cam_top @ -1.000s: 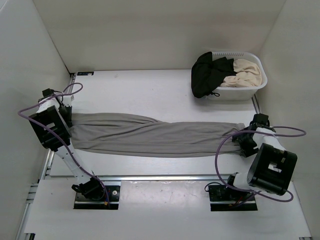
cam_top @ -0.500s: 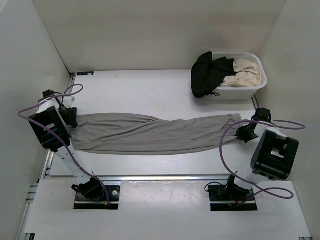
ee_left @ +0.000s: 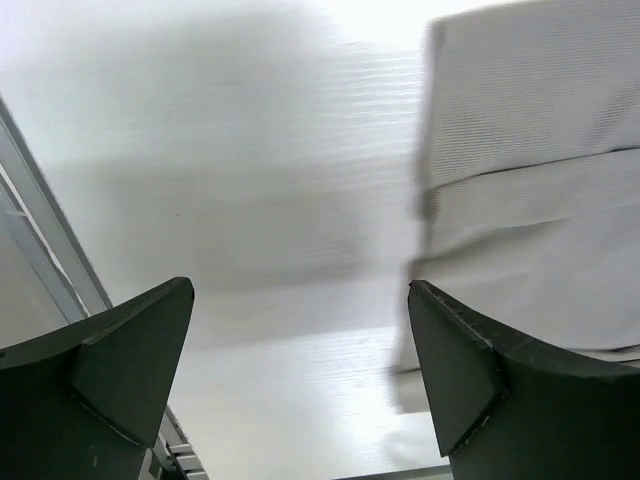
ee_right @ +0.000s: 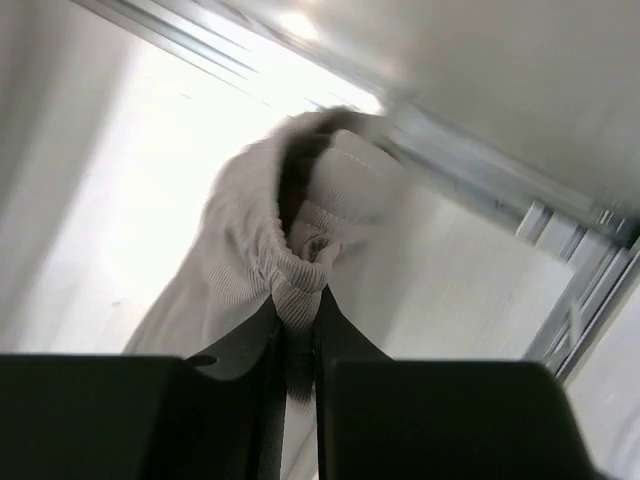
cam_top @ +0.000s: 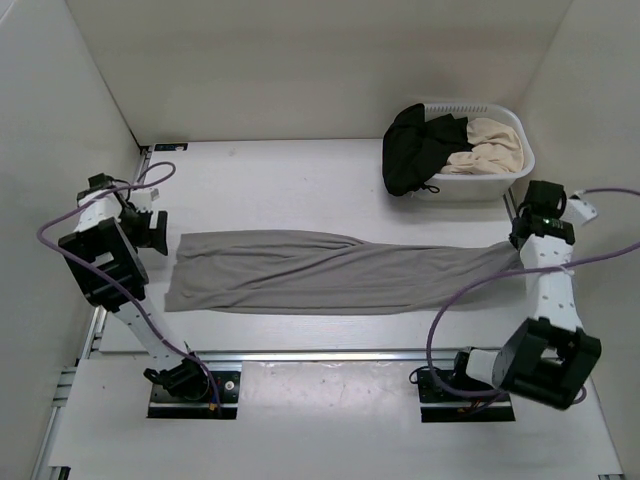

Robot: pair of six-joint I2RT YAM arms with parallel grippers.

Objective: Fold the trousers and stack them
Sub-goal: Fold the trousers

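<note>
Next, my right gripper moves toward the leg ends, lowers the waistband onto the trousers' flat middle [cam_top: 316, 282] and releases it there, since the trousers lie stretched long.
The grey trousers [cam_top: 330, 272] lie stretched left to right across the white table. Their right end rises off the surface to my right gripper [cam_top: 528, 238], which is shut on the ribbed waistband [ee_right: 295, 285] bunched between its jaws. My left gripper [cam_top: 158, 230] stands open just left of the flat leg ends [ee_left: 540, 250], apart from the cloth, with bare table between its fingers [ee_left: 130, 365].
A white laundry basket [cam_top: 500, 182] at the back right holds a black garment [cam_top: 415, 145] and a beige garment [cam_top: 490, 143]. Metal rails run along the table's left edge [ee_left: 40, 250] and right edge [ee_right: 500, 200]. White walls enclose the table.
My left gripper let go of the leg ends and opened wide, rising a little. My right gripper shut on the waistband and pulled it right and up, drawing the trousers straighter.
</note>
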